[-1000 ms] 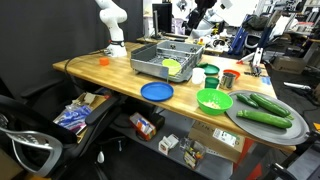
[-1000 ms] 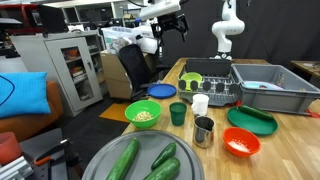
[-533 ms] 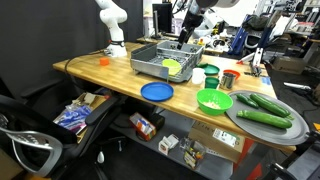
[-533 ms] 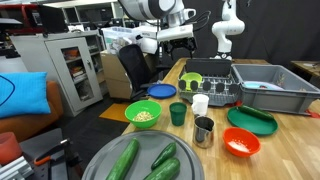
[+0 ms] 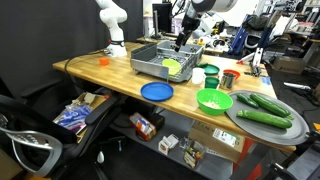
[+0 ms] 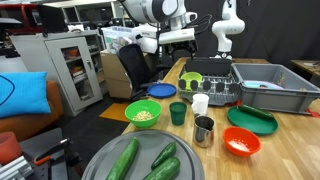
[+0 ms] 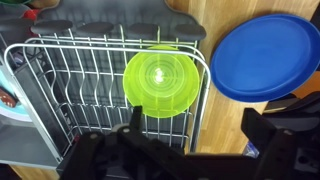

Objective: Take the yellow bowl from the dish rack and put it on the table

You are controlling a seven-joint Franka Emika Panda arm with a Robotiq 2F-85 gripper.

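Observation:
One finger of the robot's gripper hangs past the rack's edge, so the gripper should next move away from the blue plate and then go down to the yellow bowl's rim (image 5: 176,60) (image 7: 127,83) opposite that plate.
The yellow bowl (image 7: 160,80) lies in the wire-floored end of the grey dish rack (image 7: 60,95), next to the rack's edge. It shows in both exterior views (image 5: 172,68) (image 6: 191,80), inside the dish rack (image 5: 150,60) (image 6: 262,92). My gripper (image 7: 196,135) hangs above the rack's end, open and empty. One finger is over the wire floor just below the bowl, the other over the wooden table (image 7: 225,125). In both exterior views the gripper (image 5: 183,40) (image 6: 182,38) is well above the bowl and apart from it.
A flat blue plate (image 7: 266,55) (image 5: 156,92) lies on the table beside the rack. A larger green bowl (image 5: 214,100), cups (image 6: 178,113) and a round tray of cucumbers (image 5: 266,112) stand toward the table's end. A second white arm (image 5: 112,25) stands at the back.
The arm has come down from high above and moved over the rack's end with the bowl. In the last half second it hardly moved. The bowl has not moved.

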